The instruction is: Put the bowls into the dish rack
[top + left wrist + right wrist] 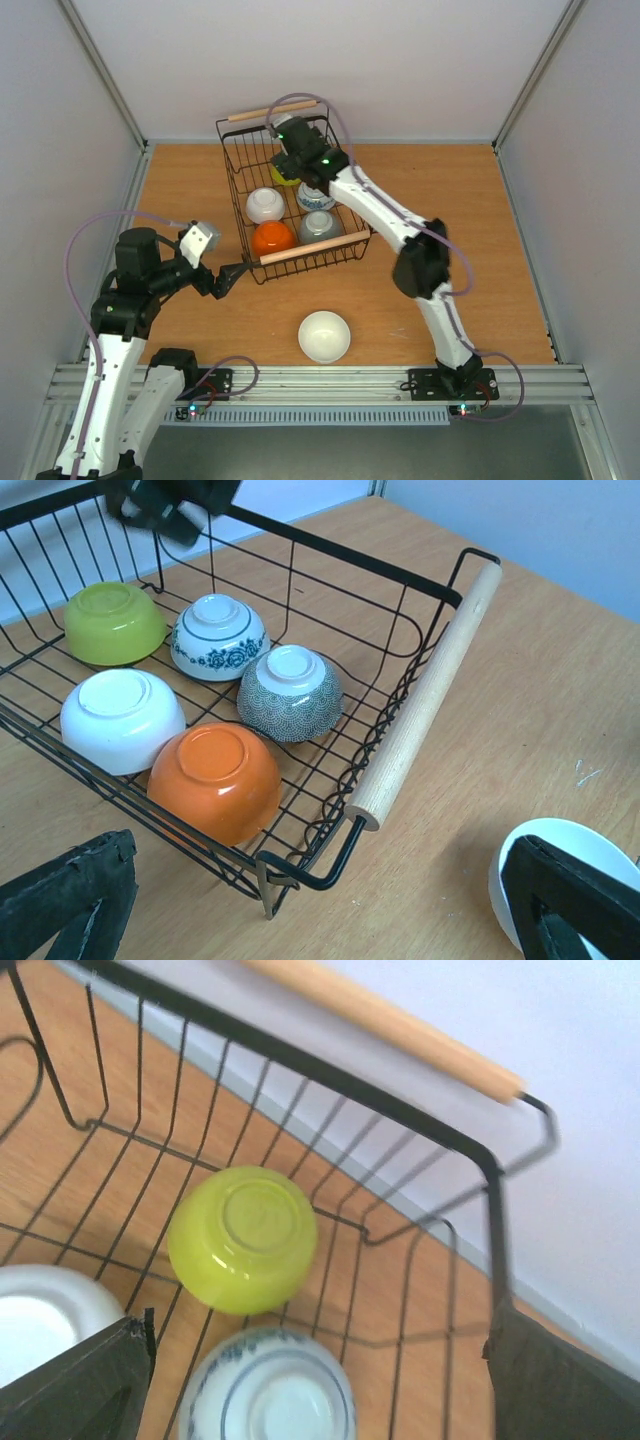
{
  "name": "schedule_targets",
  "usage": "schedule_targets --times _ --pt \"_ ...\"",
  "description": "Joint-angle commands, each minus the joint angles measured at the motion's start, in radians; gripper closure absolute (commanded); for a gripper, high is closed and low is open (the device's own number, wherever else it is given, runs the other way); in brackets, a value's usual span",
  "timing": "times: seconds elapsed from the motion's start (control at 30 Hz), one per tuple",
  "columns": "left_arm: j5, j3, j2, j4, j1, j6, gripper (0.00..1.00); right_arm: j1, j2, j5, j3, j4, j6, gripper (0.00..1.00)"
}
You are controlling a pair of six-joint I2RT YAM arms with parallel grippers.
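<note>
The right gripper moves back from the rack (313, 247) next and down onto the loose white bowl's rim (347, 328), since only that bowl still sits outside the rack.
The dish rack (313, 247) holds five upturned bowls: yellow-green (243, 1238), blue-and-white (270, 1390), grey speckled (290, 692), white (121, 720) and orange (215, 780). Another white bowl (324, 335) sits upright on the table in front of the rack. My right gripper (290, 152) hangs open over the rack's far end, above the yellow-green bowl (281, 177), and holds nothing. My left gripper (226, 279) stands open and empty at the rack's near left corner. In the left wrist view its right finger (575, 905) covers part of the loose white bowl (545, 845).
The rack's near wooden handle (430, 695) and wire corner (300, 875) lie just ahead of my left gripper. The far handle (385, 1022) runs along the back wall. Side walls and a metal rail (320, 380) bound the wooden table (470, 230).
</note>
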Motion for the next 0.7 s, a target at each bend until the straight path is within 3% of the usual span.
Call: schedule_targets --times 0.0,0.1,0.27,0.47,0.67 --pt "0.028 -0.007 -0.006 0.02 0.002 0.013 0.01 0.002 -0.348 0.01 -0.364 0.104 0.235 0.11" --pt "0.036 -0.004 0.006 0.018 0.002 0.014 0.01 0.003 -0.621 -0.033 -0.67 0.17 0.347 0.14" --pt "0.06 0.001 0.035 0.001 0.002 0.023 0.01 0.051 -0.97 -0.119 -0.998 0.015 0.491 0.27" --pt "0.079 0.004 0.047 -0.008 0.002 0.03 0.01 0.218 -1.209 -0.149 -1.266 -0.126 0.647 0.37" --pt "0.083 0.009 0.059 -0.014 0.001 0.029 0.01 0.442 -1.242 -0.188 -1.455 -0.156 0.851 0.38"
